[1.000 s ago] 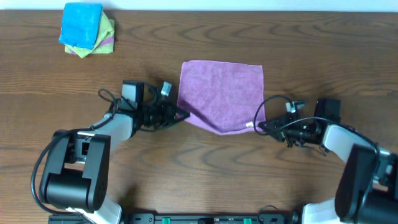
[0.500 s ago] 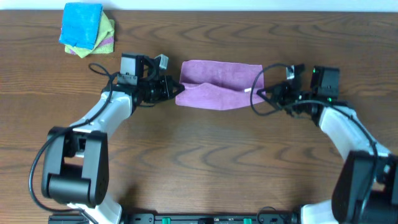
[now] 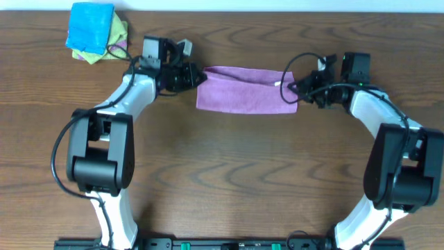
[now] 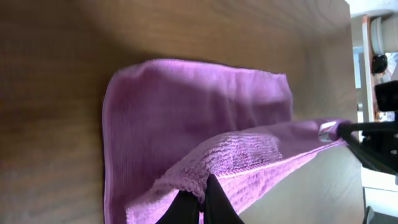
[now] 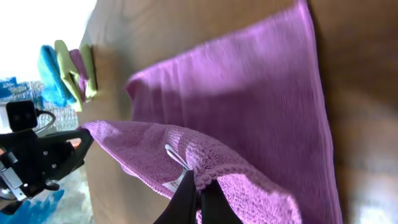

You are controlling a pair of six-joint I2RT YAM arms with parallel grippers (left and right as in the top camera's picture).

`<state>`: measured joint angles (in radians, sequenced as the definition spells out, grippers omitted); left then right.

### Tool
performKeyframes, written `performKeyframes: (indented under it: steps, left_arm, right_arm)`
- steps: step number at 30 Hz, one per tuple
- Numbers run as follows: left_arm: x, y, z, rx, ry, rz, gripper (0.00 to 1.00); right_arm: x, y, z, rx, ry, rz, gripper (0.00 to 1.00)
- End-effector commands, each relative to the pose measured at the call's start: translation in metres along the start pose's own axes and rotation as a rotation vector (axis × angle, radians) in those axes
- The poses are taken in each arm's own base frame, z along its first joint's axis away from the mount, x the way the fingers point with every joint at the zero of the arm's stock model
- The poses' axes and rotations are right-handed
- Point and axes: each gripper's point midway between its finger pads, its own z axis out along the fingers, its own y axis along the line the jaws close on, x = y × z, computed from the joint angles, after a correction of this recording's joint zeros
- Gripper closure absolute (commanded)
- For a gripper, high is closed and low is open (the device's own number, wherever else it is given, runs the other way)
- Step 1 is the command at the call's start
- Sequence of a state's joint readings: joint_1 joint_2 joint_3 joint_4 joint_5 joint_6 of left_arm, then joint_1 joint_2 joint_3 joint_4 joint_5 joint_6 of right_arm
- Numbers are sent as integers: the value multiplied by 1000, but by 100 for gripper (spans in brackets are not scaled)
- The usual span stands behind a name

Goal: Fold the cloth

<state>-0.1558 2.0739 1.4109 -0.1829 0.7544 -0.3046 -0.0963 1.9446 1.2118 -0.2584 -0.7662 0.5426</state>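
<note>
The pinched corner in my left gripper will go down and back next, and then I will let it go, because the near edge of the cloth is below, closer to my base.
The purple cloth (image 3: pixel 243 92) lies just beyond the table's middle, doubled over into a wide band. My left gripper (image 3: pixel 199 78) is shut on its left corner, pinching the raised upper layer (image 4: pixel 242 155) above the flat lower layer (image 4: pixel 161 106). My right gripper (image 3: pixel 290 86) is shut on the right corner by the small white tag (image 5: pixel 177 163), holding the lifted edge (image 5: pixel 155 149) over the lower layer (image 5: pixel 249 87). The upper layer hangs stretched between both grippers.
A stack of folded cloths, bright blue (image 3: pixel 91 26) on top of yellow-green (image 3: pixel 119 32) and pink, sits at the far left corner and also shows in the right wrist view (image 5: pixel 65 74). The table's far edge runs well behind the cloth, past a broad strip of bare wood.
Both grippers have carried the cloth's near corners away from me toward the far edge, folding the near half over the far half. The cloth went from an open square to a narrow band.
</note>
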Motion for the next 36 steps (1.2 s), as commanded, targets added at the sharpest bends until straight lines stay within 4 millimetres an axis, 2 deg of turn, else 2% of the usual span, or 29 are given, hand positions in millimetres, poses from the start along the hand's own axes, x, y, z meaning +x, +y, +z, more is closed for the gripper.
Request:
performKeyframes:
  steps: [1,5,8,13,19,29,34,36]
  left_arm:
    - [-23,-3,2,-14,-22,63,95]
    - [-37,-1,7,-30,-26,92,94]
    - [-36,3,10,-44,-11,82,94]
    - [-6,16,8,-95,103,86,94]
    - [20,35,2,-193,200,63,94]
    - [32,50,-4,-280,243,35,94]
    - [30,49,-4,-277,237,48,94]
    - [25,48,-3,-272,221,60,94]
  right_arm:
    - [-19,7,7,1,-16,4,99]
    - [-33,10,12,-1,-24,-4,98]
    - [-35,7,13,10,-26,0,98]
    - [-12,-10,15,99,45,22,99]
    - [16,-33,17,258,118,14,98]
    - [27,-54,10,390,135,53,98]
    - [23,-52,12,379,121,42,99]
    - [19,-43,15,329,114,28,98]
